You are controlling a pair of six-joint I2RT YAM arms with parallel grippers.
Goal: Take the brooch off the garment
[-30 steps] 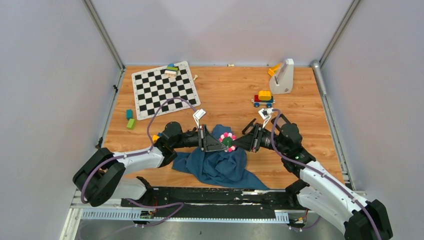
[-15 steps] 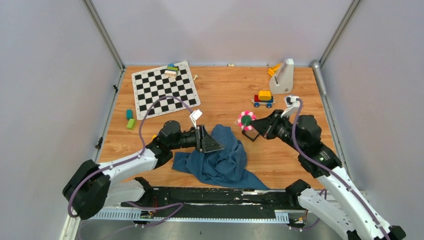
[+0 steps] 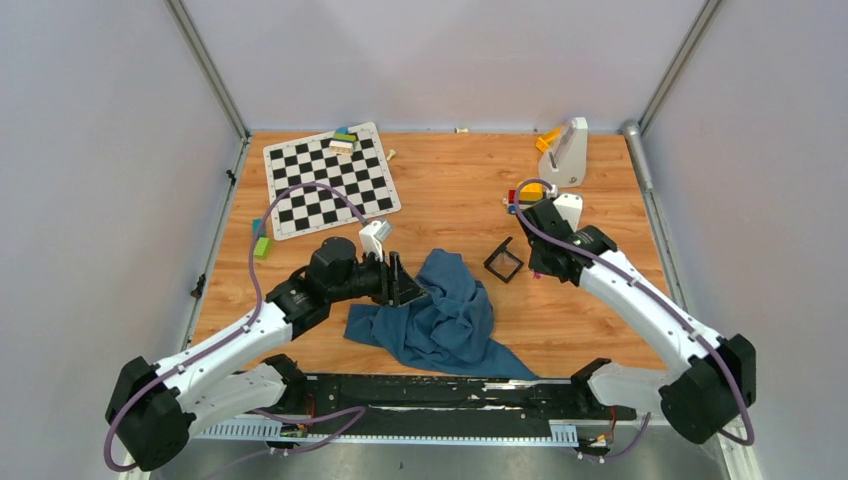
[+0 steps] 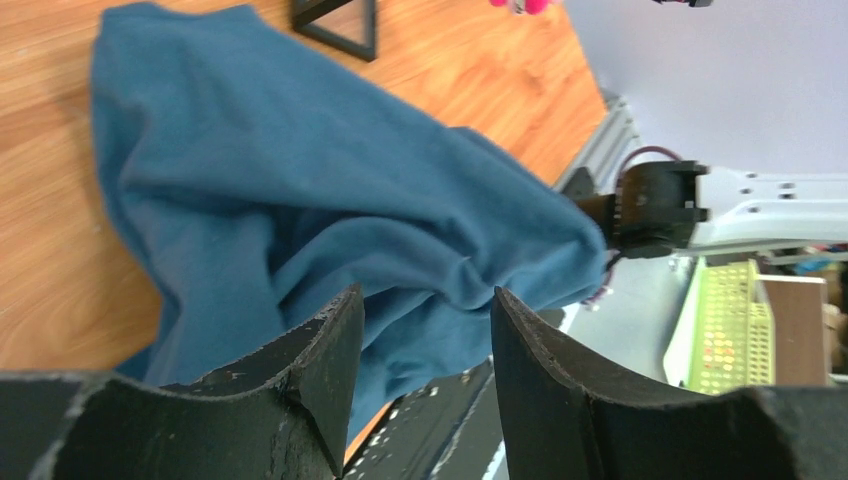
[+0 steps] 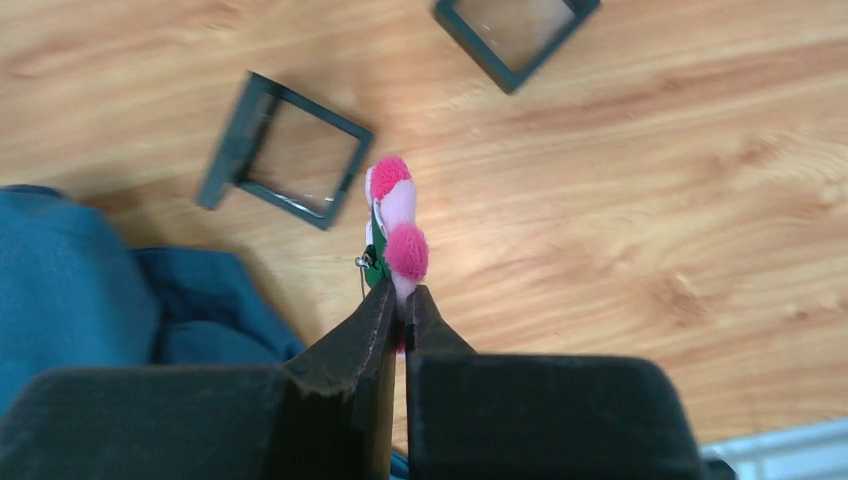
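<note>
My right gripper is going to the left in the top view next and down over the black square frame [image 5: 302, 152], where it will release the brooch [image 5: 395, 230], because the frame is empty.
The brooch [image 5: 395, 230], a flower pin with pink and white petals and a green back, is pinched edge-on in my shut right gripper [image 5: 402, 295], above bare wood and clear of the garment. In the top view the right gripper [image 3: 545, 268] points down and hides the brooch. The teal-blue garment [image 3: 445, 315] lies crumpled at the table's near middle; it also shows in the right wrist view [image 5: 80, 290]. My left gripper [image 3: 408, 285] is open and empty at the garment's upper left edge. In the left wrist view, the garment [image 4: 300, 180] lies beyond the left gripper [image 4: 425, 310].
A black square frame [image 3: 503, 262] lies between the garment and the right gripper; the right wrist view shows it [image 5: 285, 150] and a second frame [image 5: 515, 35]. A chessboard [image 3: 330, 180], green blocks [image 3: 260, 245], a toy car [image 3: 522, 195] and a white stand [image 3: 567, 152] sit farther back.
My right gripper took the brooch from my left gripper, carried it right and turned downward beside the black frame. My left gripper drew back a little to the left.
</note>
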